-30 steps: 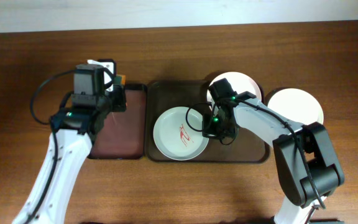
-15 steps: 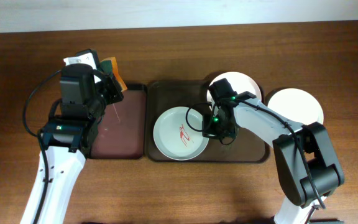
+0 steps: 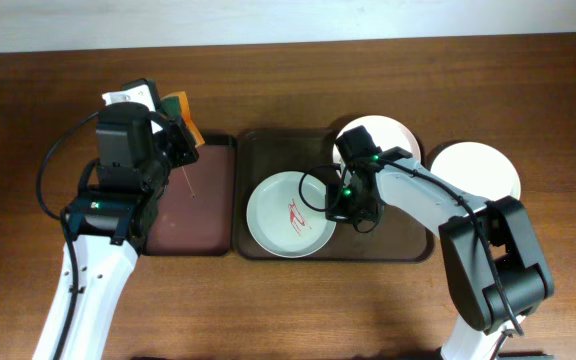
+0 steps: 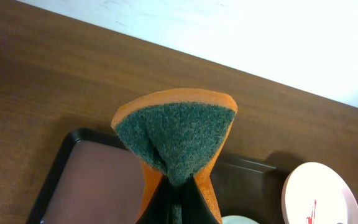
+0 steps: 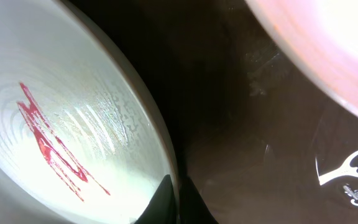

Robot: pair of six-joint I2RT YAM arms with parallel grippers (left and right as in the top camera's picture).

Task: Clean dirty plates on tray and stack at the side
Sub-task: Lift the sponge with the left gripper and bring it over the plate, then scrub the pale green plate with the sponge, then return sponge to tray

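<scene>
I will wipe the red-smeared plate beside the maroon tray with my left gripper. Then I will lower the sponge (image 4: 176,134) and let go of it on the tray's bottom, below and back from the gripper.
A plate (image 3: 286,214) with a red sauce smear lies on the left half of the dark brown tray (image 3: 398,242). My right gripper (image 3: 336,210) is shut on its right rim; the right wrist view shows the fingers (image 5: 176,200) pinching the rim of this plate (image 5: 55,124). A second plate (image 3: 396,138) sits at the tray's back right, with a red smear visible in the left wrist view (image 4: 319,198). A third plate (image 3: 478,170) lies on the table to the right. My left gripper (image 4: 179,208) is shut on an orange and green sponge (image 4: 176,134), held over the table behind the maroon tray.
The narrower maroon tray (image 3: 193,215) with a black rim lies directly left of the dark brown tray. The sponge (image 3: 181,110) and left wrist hover above its back left corner. The white wall edge runs along the table's far side.
My left arm has risen straight up with the sponge, then stopped. My right gripper has stayed on the plate's rim. The plates have not moved.
</scene>
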